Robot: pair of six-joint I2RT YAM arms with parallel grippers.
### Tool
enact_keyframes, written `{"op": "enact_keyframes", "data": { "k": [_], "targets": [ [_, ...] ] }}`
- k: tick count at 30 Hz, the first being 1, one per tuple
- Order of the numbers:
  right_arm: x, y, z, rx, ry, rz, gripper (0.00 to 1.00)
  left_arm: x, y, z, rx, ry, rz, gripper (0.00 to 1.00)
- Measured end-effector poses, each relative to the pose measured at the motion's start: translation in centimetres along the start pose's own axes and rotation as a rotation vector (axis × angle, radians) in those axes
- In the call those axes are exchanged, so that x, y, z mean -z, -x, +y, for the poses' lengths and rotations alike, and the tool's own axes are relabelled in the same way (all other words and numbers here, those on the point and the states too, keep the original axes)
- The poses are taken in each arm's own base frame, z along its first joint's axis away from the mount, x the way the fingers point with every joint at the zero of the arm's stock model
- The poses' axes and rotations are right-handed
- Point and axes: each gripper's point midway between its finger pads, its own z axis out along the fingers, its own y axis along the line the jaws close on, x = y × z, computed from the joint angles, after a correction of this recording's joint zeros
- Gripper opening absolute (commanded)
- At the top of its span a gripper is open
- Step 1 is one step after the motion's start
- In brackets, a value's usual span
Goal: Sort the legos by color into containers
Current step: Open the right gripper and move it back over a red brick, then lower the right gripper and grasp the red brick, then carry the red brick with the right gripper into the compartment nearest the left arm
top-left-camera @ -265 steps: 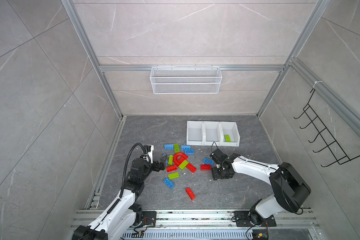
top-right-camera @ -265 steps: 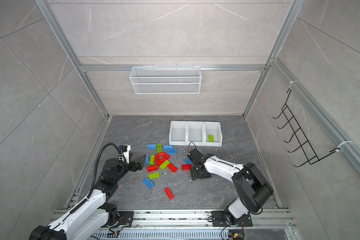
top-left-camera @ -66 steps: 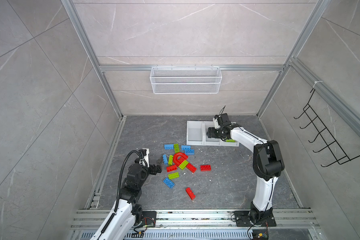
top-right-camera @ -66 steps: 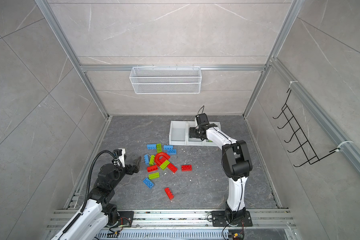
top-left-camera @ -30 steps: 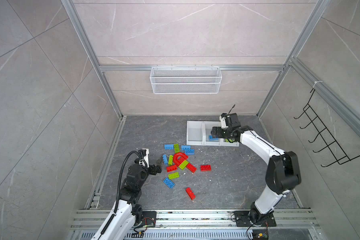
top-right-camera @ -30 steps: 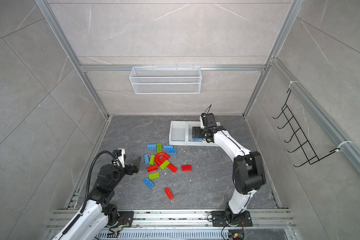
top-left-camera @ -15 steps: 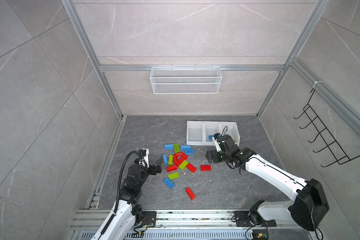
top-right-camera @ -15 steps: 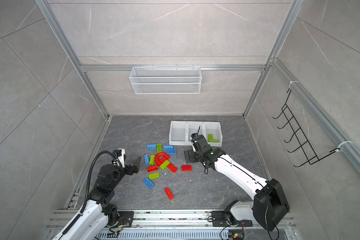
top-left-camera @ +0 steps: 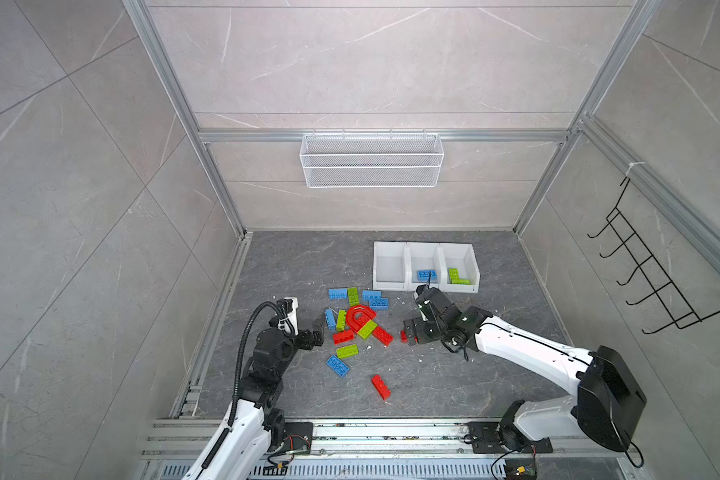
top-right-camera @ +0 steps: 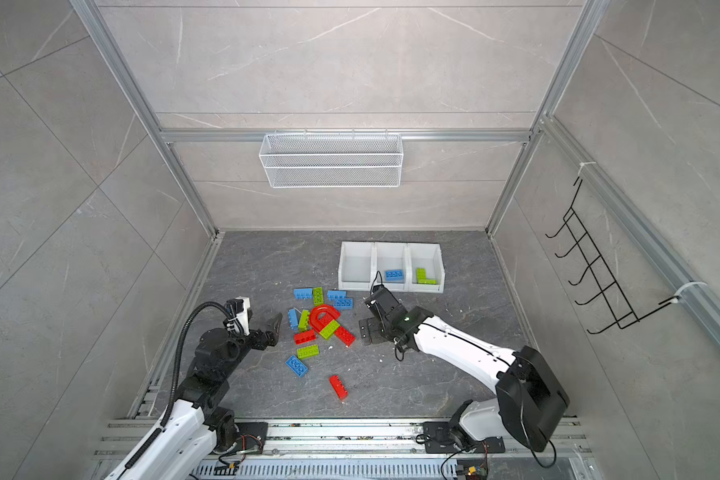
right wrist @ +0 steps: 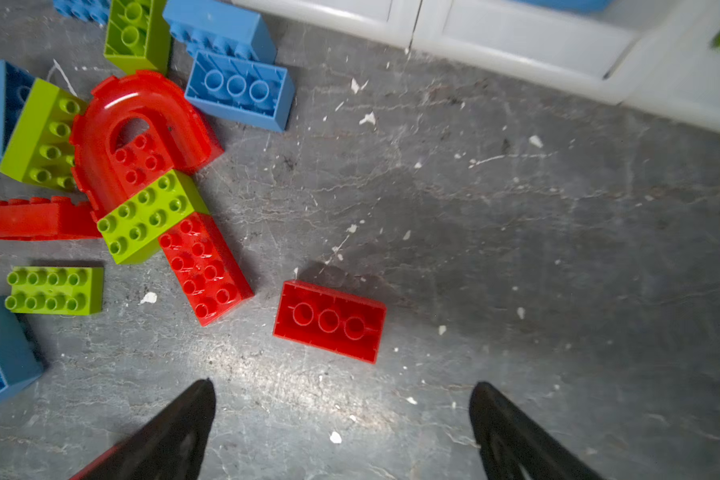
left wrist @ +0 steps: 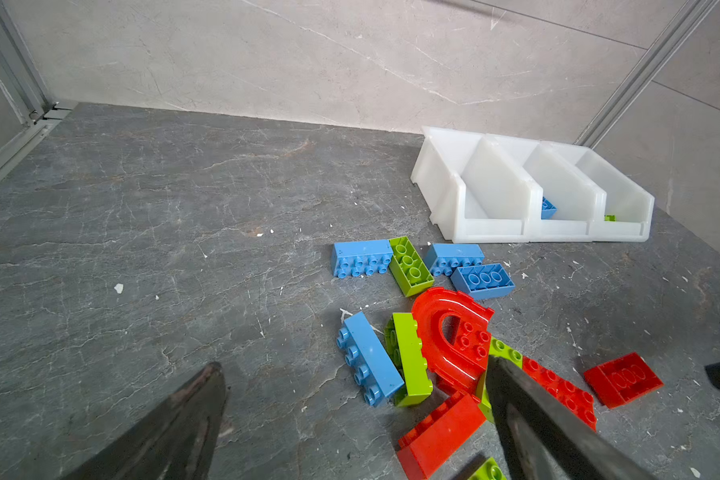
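I need to lower my right gripper onto the upturned red brick next, with one finger beyond each short end of the brick. The bare floor around it leaves room for both fingers.
Loose legos in red, blue and lime green lie in a pile on the grey floor, a red arch among them. One red brick lies alone nearer the front. The three white containers stand behind the pile; the middle one holds a blue brick, the right one green bricks. My right gripper is open just above the floor, beside an upturned red brick. My left gripper is open at the pile's left edge, holding nothing.
A white wire mesh basket hangs on the back wall and a black hook rack on the right wall. Aluminium posts frame the corners, and a rail runs along the front. White specks dot the floor.
My right arm has swung from the middle container down to the floor by the upturned red brick, leaving a blue brick in that container. The left arm has not moved.
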Motion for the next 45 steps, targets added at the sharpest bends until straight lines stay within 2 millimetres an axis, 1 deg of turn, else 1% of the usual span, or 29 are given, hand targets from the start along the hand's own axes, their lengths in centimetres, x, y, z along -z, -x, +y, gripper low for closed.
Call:
{"op": "enact_keyframes", "data": {
  "k": [2, 5, 7, 10, 14, 18, 22, 25, 28, 32, 33, 35, 38, 41, 43, 45],
  "targets": [
    [-1.2, -0.7, 0.4, 0.002, -0.011, 0.029, 0.98, 0.1, 0.1, 0.0, 0.000, -0.001, -0.006, 1.00],
    [-2.8, -1.5, 0.3, -0.004, -0.035, 0.065, 0.97, 0.1, 0.3, 0.0, -0.001, -0.001, -0.011, 1.00],
    [-3.8, -2.0, 0.1, -0.005, -0.053, 0.086, 0.93, 0.1, 0.2, 0.0, -0.001, -0.001, -0.009, 1.00],
    [-4.8, -2.4, 0.1, -0.008, -0.061, 0.102, 0.88, 0.0, -0.2, 0.0, 0.000, 0.001, 0.004, 1.00],
    [-5.3, -2.3, 0.2, -0.024, -0.060, 0.096, 0.81, -0.2, -0.5, 0.1, 0.001, 0.001, 0.016, 1.00],
    [-6.0, -2.8, 0.3, -0.019, -0.068, 0.116, 0.76, -0.2, -0.4, 0.0, 0.001, -0.004, 0.011, 1.00],
    [-6.1, -3.0, 0.4, -0.015, -0.067, 0.119, 0.69, -0.2, -0.3, -0.1, 0.001, -0.006, 0.010, 1.00],
    [-6.1, -3.1, 0.5, -0.012, -0.066, 0.118, 0.60, -0.3, -0.3, -0.1, 0.000, -0.006, 0.008, 1.00],
    [-6.1, -2.9, 0.6, -0.008, -0.062, 0.113, 0.57, -0.3, -0.4, -0.1, 0.001, -0.006, 0.013, 1.00],
    [-6.0, -2.5, 0.8, 0.000, -0.053, 0.106, 0.55, -0.3, -0.4, -0.1, 0.001, -0.006, 0.012, 1.00],
    [-5.9, -2.2, 0.9, 0.007, -0.046, 0.105, 0.55, -0.3, -0.4, -0.1, 0.001, -0.006, 0.012, 1.00],
    [-5.4, -0.6, 1.5, 0.011, -0.020, 0.081, 0.54, -0.3, -0.4, -0.1, 0.001, -0.007, 0.011, 1.00],
    [-4.0, 3.8, 2.5, 0.002, 0.034, 0.002, 0.54, -0.4, -0.4, 0.0, 0.001, -0.006, 0.015, 1.00],
    [-2.9, 8.4, 2.9, -0.029, 0.087, -0.087, 0.52, -0.6, -0.5, -0.1, 0.001, -0.010, 0.018, 1.00],
    [-2.9, 11.1, 2.5, -0.056, 0.107, -0.132, 0.52, -0.7, -0.7, -0.2, 0.002, -0.018, 0.025, 1.00],
    [-3.6, 13.1, 1.6, -0.077, 0.106, -0.151, 0.52, -0.8, -0.9, -0.3, 0.003, -0.026, 0.036, 1.00]
  ]
}}
